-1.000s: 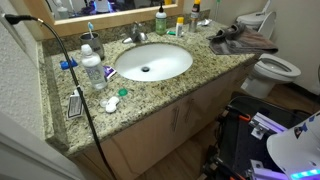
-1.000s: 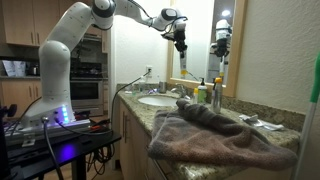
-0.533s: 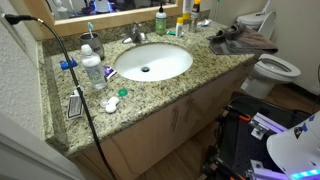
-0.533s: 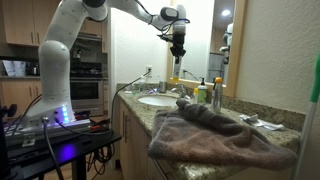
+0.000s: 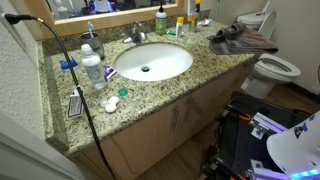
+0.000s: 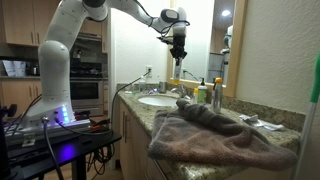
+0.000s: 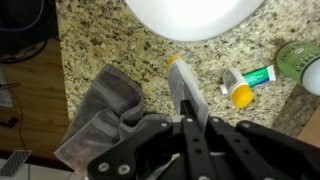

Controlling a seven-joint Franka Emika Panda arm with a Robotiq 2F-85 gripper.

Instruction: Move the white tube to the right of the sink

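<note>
Clear granite (image 5: 206,34) beside the grey towel lies below my gripper, farther from the sink (image 5: 180,62). My gripper should next move down away from the sink's rim and let go of the tube.
My gripper (image 7: 192,122) is shut on the white tube (image 7: 186,92), a slim tube with a yellow cap that points away from me. In an exterior view the gripper (image 6: 178,55) hangs high above the counter with the tube (image 6: 176,70) below it. The oval white sink (image 5: 180,62) sits in the speckled granite counter (image 5: 150,98). In the wrist view the sink's rim (image 7: 190,20) is at the top, and the tube hangs over the granite beside it. The gripper is out of view in the exterior view that looks down on the counter.
A crumpled grey towel (image 7: 100,110) lies on the counter beside the tube, also in both exterior views (image 5: 240,40) (image 6: 215,135). A small green-and-white tube (image 7: 250,77) and a light green bottle (image 7: 298,60) lie near. A clear blue-label bottle (image 5: 92,70), a faucet (image 5: 135,35) and a toilet (image 5: 275,68) are there.
A second ago the gripper shifted slightly sideways and a little lower with the tube. Since half a second ago the gripper and tube have moved a little lower.
</note>
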